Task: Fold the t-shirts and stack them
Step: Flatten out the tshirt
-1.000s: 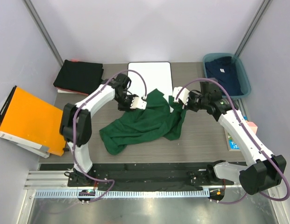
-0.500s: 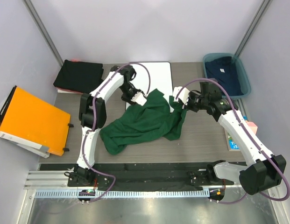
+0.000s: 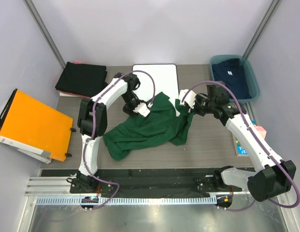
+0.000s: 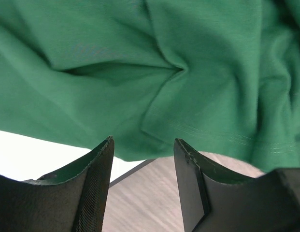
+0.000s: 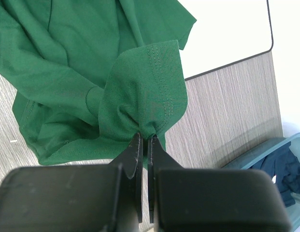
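Note:
My left gripper is above the stitched hem corner of the green t-shirt (image 4: pixel 150 137). It needs to move down to that corner next.
A dark green t-shirt (image 3: pixel 150 126) lies crumpled in the middle of the table. My left gripper (image 3: pixel 144 109) hovers at its upper left edge. In the left wrist view the gripper (image 4: pixel 142 145) is open: bare table shows between its fingers (image 4: pixel 96 183), and the green cloth (image 4: pixel 140 72) lies just beyond the tips. My right gripper (image 3: pixel 187 103) is shut on a hemmed edge of the green shirt (image 5: pixel 145 92), which bunches up at the closed tips (image 5: pixel 144 137). A navy t-shirt (image 3: pixel 232 77) lies in the teal bin. Black folded t-shirts (image 3: pixel 82 79) sit at the back left.
A white board (image 3: pixel 157 79) lies at the back centre, partly under the green shirt. The teal bin (image 3: pixel 253 82) stands at the back right. An orange folder (image 3: pixel 31 125) lies at the left edge. Small items (image 3: pixel 241 145) rest near the right edge.
The left arm sank a little at the shirt's upper edge, and its jaws widened. The right gripper kept its hold and did not move.

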{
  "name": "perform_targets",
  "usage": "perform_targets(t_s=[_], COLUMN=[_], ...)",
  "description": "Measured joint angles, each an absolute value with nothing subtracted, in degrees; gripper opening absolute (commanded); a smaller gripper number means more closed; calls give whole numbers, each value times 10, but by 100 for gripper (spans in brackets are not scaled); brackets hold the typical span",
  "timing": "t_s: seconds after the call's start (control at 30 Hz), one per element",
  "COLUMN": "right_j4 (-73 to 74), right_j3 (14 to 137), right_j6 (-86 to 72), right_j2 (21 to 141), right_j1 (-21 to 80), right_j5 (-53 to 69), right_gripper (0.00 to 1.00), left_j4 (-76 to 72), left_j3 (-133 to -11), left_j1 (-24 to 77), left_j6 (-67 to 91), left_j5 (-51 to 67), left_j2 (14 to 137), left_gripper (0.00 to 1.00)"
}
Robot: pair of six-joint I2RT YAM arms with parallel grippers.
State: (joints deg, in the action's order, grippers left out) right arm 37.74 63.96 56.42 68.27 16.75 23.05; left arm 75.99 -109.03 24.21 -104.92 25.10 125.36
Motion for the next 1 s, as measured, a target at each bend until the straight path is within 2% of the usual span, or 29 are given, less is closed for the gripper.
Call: perform_targets(t_s=[0.6, 0.7, 1.0], right_j4=[377, 377, 373], right_j3=[640, 640, 640], right_j6=[552, 552, 551], right_j2=[683, 683, 683], right_j1=[168, 168, 168], right_j5=[230, 230, 231], right_gripper=[1, 1, 1], left_j4=[762, 762, 762], left_j3=[-1088, -1091, -1103], left_j1=[244, 244, 248], left_j6=[-1033, -1028, -1018], left_j5=[227, 225, 221], left_j2=[1306, 1306, 1314], left_gripper=[45, 40, 17])
